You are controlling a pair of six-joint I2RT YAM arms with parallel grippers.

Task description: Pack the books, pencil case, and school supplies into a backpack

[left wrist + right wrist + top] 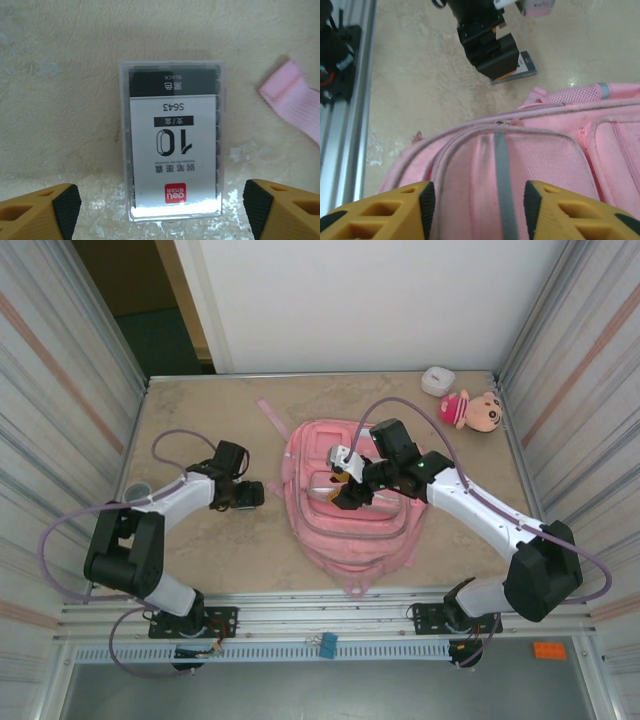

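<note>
My left gripper moves down over the clear ink cartridge box (247, 507) (175, 167) next, until its fingers are at both long sides.
The pink backpack (345, 515) lies flat in the middle of the table. My right gripper (348, 490) hovers over its front, open; a pink pocket panel with a grey stripe (502, 175) lies between its yellow fingers (426, 205), gripped by neither. Left of the backpack, my left gripper (252, 493) stands open low over a clear plastic box of ink cartridges (172, 142) with a black-and-white "10" label, flat on the table between the fingertips (65, 205) and untouched. The right wrist view also has that box (520, 65) under the left gripper (490, 47). The books and pencil case are out of view.
A plush doll (475, 410) in pink striped clothes and a small white object (437, 380) sit at the back right. A pink strap (292, 97) lies on the table right of the box. A grey round object (135, 490) sits at the left edge. The metal rail (350, 100) borders the table's front.
</note>
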